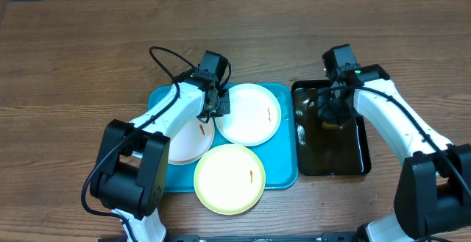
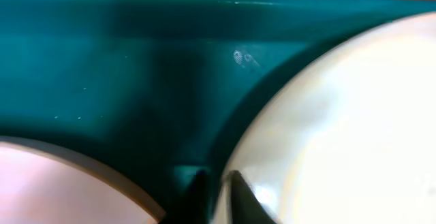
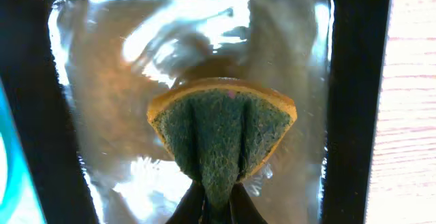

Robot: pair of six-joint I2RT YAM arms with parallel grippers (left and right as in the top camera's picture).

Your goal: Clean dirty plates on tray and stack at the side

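My right gripper will go wipe the back white plate's smear, which still shows, then return and release the sponge inside the black tray (image 3: 126, 142).
The turquoise tray (image 1: 165, 95) holds three plates, each with an orange-red smear. A white plate (image 1: 250, 113) lies at the back right, another white plate (image 1: 188, 139) at the left, a pale yellow plate (image 1: 229, 178) at the front. My left gripper (image 1: 213, 108) is shut on the left rim of the back white plate (image 2: 340, 115); in the left wrist view its fingers (image 2: 216, 193) pinch that rim over the tray floor (image 2: 122, 67). My right gripper (image 1: 333, 113) is shut on a folded green and yellow sponge (image 3: 221, 125) over the black tray.
The black tray (image 1: 364, 150) with brownish liquid (image 3: 122, 115) stands right of the turquoise tray. The other white plate's edge (image 2: 54, 183) shows at the lower left of the left wrist view. Bare wooden table (image 1: 73, 65) lies all around.
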